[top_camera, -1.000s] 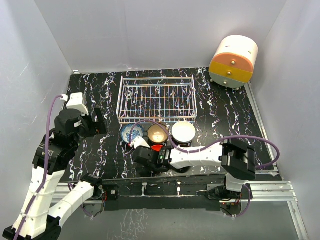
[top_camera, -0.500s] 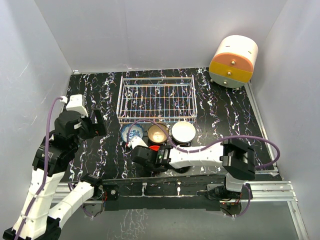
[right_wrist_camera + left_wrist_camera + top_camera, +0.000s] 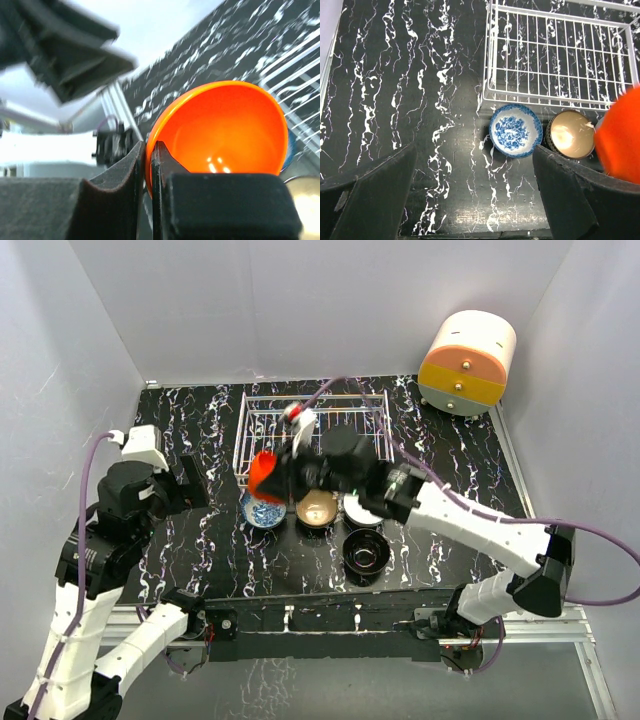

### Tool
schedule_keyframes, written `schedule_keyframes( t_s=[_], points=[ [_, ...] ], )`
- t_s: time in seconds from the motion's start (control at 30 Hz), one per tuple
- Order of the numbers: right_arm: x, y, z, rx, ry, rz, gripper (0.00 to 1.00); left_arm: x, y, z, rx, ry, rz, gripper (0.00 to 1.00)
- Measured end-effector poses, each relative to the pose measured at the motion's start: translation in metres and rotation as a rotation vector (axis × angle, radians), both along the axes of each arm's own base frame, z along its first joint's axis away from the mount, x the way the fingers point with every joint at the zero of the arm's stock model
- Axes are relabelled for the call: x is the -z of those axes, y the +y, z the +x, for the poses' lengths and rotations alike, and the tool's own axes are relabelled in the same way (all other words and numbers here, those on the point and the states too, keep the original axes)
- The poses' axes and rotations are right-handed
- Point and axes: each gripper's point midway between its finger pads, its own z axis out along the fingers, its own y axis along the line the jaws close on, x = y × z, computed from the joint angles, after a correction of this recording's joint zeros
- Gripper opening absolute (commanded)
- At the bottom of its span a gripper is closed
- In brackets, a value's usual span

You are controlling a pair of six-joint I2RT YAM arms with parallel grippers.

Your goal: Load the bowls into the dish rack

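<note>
The rack's end beyond the blue-and-white bowl (image 3: 262, 511) is empty, so my right gripper will next move outward over it, then down inside to release the red bowl's rim.
My right gripper (image 3: 283, 473) is shut on the rim of the red bowl (image 3: 263, 474) and holds it tilted in the air over the near left corner of the white wire dish rack (image 3: 312, 400). In the right wrist view the fingers pinch the red bowl's (image 3: 220, 135) rim. The blue-and-white bowl (image 3: 262, 511), tan bowl (image 3: 316, 508) and white bowl (image 3: 352, 512), partly hidden by the arm, stand in a row before the rack. The black bowl (image 3: 364, 553) sits nearer. My left gripper (image 3: 190, 483) is open and empty, left of the bowls. The left wrist view shows the blue-and-white bowl (image 3: 515, 130), tan bowl (image 3: 571, 134) and rack (image 3: 560, 55).
A cream-and-orange round drawer unit (image 3: 467, 364) stands at the back right. White walls close in the black marbled table (image 3: 200, 550) on three sides. A metal rail (image 3: 350, 615) runs along the near edge.
My right arm has lifted the red bowl from the table near the front and swung it up and back toward the rack's near left corner. The black bowl now shows. The left arm barely moved.
</note>
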Motion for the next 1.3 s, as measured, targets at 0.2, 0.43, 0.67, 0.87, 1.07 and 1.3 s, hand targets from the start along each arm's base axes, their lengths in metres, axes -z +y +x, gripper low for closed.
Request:
schedule_keyframes(
  t_s=[0.2, 0.43, 0.67, 0.87, 1.07, 1.3],
  points=[
    [-0.028, -0.017, 0.104, 0.110, 0.069, 0.208, 0.08, -0.028, 0.002, -0.002, -0.004, -0.070, -0.020, 0.97],
    [-0.003, 0.001, 0.171, 0.112, 0.270, 0.402, 0.08, -0.056, 0.008, -0.011, -0.013, -0.167, -0.050, 0.97],
    [0.060, 0.027, 0.218, 0.137, 0.467, 0.537, 0.08, -0.064, 0.011, -0.019, -0.014, -0.208, -0.067, 0.97],
    [0.109, 0.033, 0.236, 0.209, 0.608, 0.620, 0.08, -0.064, 0.013, -0.024, -0.014, -0.214, -0.069, 0.97],
    [0.121, 0.028, 0.246, 0.281, 0.653, 0.671, 0.08, -0.064, 0.015, -0.028, -0.014, -0.214, -0.068, 0.97],
    [0.125, 0.022, 0.253, 0.325, 0.702, 0.721, 0.10, -0.064, 0.017, -0.029, -0.019, -0.217, -0.060, 0.97]
  ],
)
